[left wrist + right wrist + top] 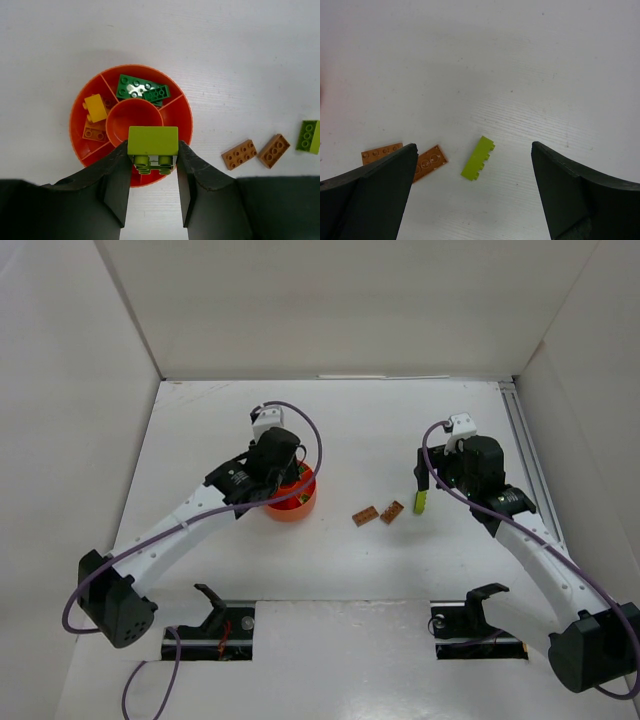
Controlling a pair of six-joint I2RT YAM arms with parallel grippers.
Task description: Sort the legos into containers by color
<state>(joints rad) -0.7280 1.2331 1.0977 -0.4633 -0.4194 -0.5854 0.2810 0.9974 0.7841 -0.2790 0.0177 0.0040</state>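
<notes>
I should lower my left gripper to the right in the top view and release, because the bowl's section facing the brown bricks is below it on that side.
My left gripper point(153, 151) is shut on a lime brick point(153, 141), held smooth side toward the camera over the near side of the round red-orange bowl point(179, 119). The bowl's far compartment holds green bricks point(135, 88). Its left one holds a yellow brick point(95, 107) and an orange brick point(94, 134). In the top view the left gripper point(283, 480) covers part of the bowl point(297, 508). My right gripper point(474, 146) hangs open above a second lime brick point(478, 158), lying on its side on the table. Two brown bricks point(429, 162) point(381, 152) lie left of it.
The brown bricks point(364, 515) point(392, 511) sit between the bowl and the loose lime brick point(421, 502). White walls enclose the table on the left, far and right sides. A rail point(522, 440) runs along the right edge.
</notes>
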